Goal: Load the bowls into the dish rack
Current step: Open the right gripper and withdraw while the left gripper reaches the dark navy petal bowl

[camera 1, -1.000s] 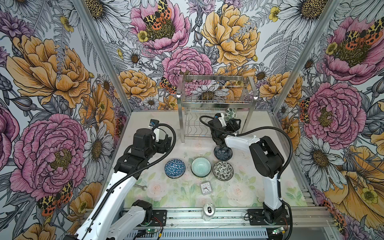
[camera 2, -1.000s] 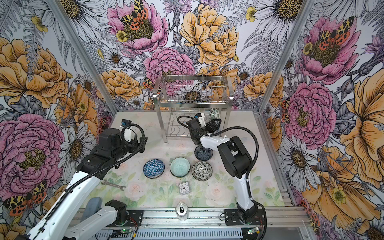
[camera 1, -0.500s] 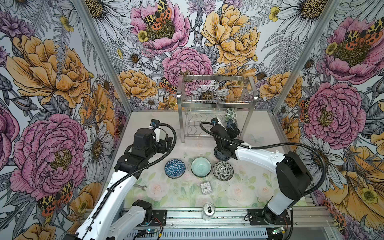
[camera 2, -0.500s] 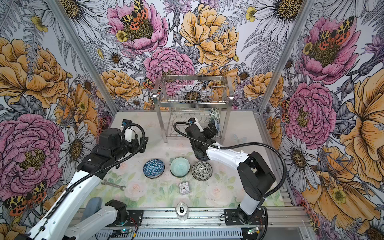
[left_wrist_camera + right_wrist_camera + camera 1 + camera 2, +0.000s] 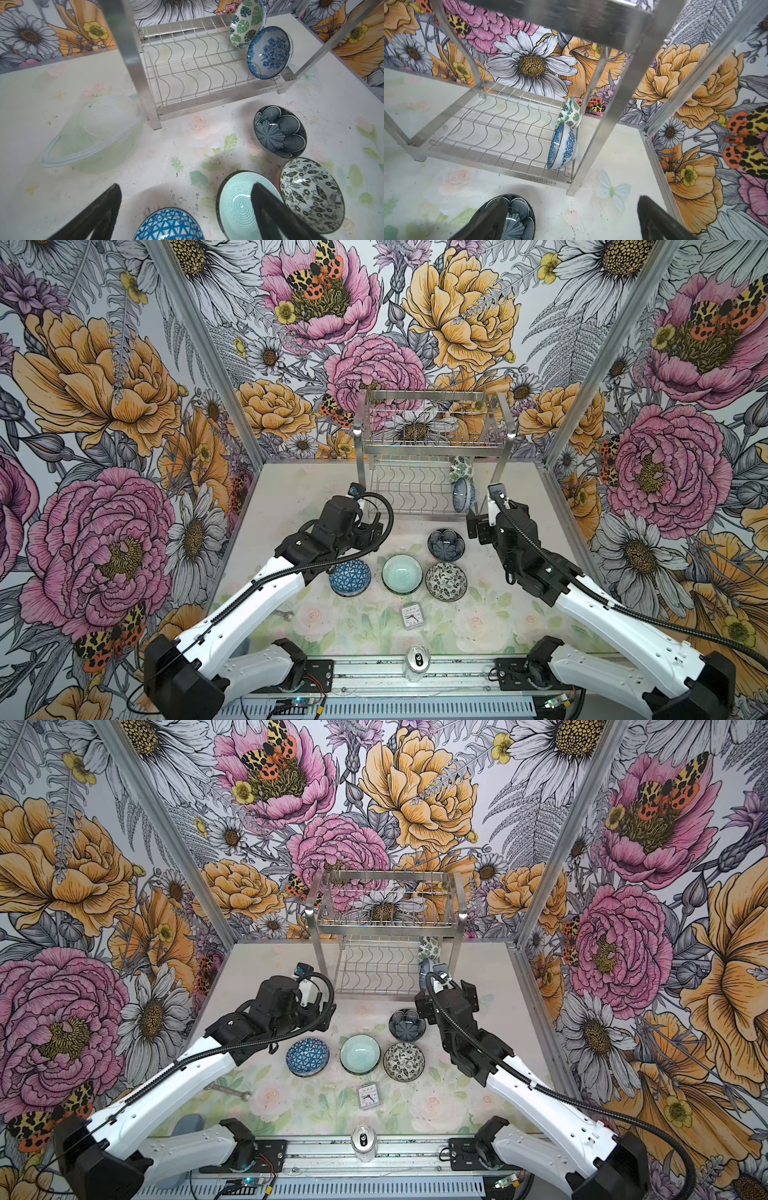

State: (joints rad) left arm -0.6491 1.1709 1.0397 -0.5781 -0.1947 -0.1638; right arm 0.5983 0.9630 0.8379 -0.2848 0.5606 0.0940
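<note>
The near rim of the navy petal bowl (image 5: 432, 553) (image 5: 258, 139) faces my left gripper uncovered. My left gripper should move past the pale teal bowl and go down open onto that rim.
The dish rack (image 5: 432, 446) stands at the back of the table. In its lower wavy tier (image 5: 207, 103), at the right end, a green-leaf bowl (image 5: 246, 22) and a blue floral bowl (image 5: 269, 52) stand on edge. On the table in front lie four bowls: navy petal (image 5: 446, 544), blue triangle (image 5: 350, 577), pale teal (image 5: 402, 573) and black-white leaf (image 5: 446, 581). My left gripper (image 5: 185, 187) hangs open over the table just behind the blue triangle bowl (image 5: 169, 225). My right gripper (image 5: 572, 199) is open and empty by the rack's front right leg, right of the navy bowl (image 5: 513, 220).
A small square clock (image 5: 412, 616) and a can (image 5: 417, 662) sit near the front edge. A wrench (image 5: 228, 1091) lies front left. A clear overturned plastic bowl (image 5: 91, 135) rests left of the rack's front left leg. Patterned walls close in three sides.
The right arm has drawn back from the rack and swung right, off the navy bowl, to the rack's front right leg. The left arm has shifted right.
</note>
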